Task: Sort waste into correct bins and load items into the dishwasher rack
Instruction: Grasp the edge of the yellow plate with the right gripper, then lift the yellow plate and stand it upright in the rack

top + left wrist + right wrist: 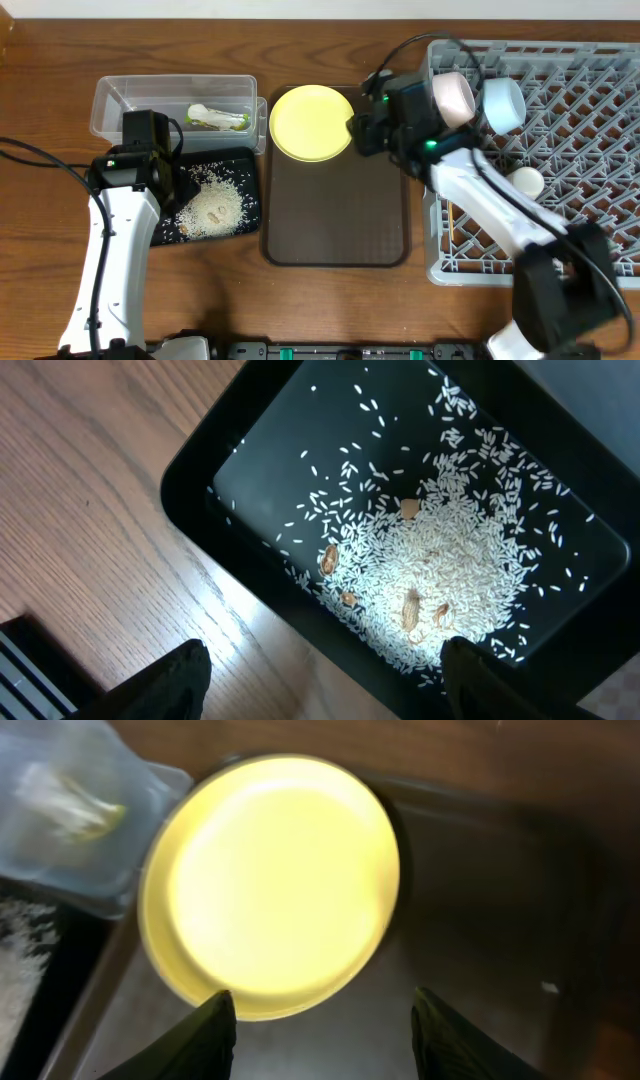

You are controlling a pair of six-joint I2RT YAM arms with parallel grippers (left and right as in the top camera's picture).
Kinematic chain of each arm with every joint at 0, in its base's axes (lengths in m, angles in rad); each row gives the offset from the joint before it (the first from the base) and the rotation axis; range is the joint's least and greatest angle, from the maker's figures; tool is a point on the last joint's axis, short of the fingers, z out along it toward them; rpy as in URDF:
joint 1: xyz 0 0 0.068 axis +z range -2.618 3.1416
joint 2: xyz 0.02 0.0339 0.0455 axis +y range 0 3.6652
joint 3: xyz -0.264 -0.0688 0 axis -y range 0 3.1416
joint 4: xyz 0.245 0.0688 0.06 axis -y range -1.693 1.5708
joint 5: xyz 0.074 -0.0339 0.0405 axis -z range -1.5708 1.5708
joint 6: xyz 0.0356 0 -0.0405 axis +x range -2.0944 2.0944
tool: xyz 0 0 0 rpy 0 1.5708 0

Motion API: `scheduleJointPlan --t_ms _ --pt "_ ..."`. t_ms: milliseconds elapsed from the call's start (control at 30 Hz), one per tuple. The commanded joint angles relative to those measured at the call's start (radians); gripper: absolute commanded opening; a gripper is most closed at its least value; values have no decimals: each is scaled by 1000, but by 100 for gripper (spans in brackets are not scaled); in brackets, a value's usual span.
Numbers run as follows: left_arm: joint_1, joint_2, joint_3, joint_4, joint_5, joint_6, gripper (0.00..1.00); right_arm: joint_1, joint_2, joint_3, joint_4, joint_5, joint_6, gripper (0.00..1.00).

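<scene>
I will lower my right gripper next toward the yellow plate and onto the plate's rim on the rack side, because that rim is just beyond my open, empty fingers.
The round yellow plate [311,122] [272,885] lies on the far left corner of the dark-brown serving tray [340,220]. My right gripper [362,130] [322,1020] is open and empty, hovering at the plate's right edge. My left gripper [172,165] [325,680] is open and empty above the near edge of the black tray [248,170] [250,420], which holds loose rice with several small brown pieces. The snack wrapper [218,118] lies in the clear tub [110,105]. In the grey rack [580,180] stand the white-pinkish bowl [455,97], the light-blue bowl [503,104] and the white cup [526,181]; a chopstick [450,222] lies at its left side.
The wooden table [60,60] surrounds everything. The clear tub touches the black tray's far side, and the serving tray sits between the black tray and the rack. A black cable [40,160] crosses the table's left side.
</scene>
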State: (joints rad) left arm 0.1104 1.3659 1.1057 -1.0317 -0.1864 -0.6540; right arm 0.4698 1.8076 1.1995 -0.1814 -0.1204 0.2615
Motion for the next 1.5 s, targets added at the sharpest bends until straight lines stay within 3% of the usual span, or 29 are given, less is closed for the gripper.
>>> scheduleJointPlan --t_ms 0,400,800,1200,1467 --pt "4 -6 6 -3 -4 6 77 21 89 12 46 55 80 54" --pt "4 -6 6 -3 -4 5 77 43 262 12 124 122 172 47" --pt "4 -6 6 -3 -4 5 77 -2 196 12 -95 236 171 1" --pt "4 -6 6 -3 -4 6 77 -34 -106 12 -241 226 -13 1" --pt "4 -6 6 -3 -4 5 77 -122 -397 12 -423 407 -148 1"
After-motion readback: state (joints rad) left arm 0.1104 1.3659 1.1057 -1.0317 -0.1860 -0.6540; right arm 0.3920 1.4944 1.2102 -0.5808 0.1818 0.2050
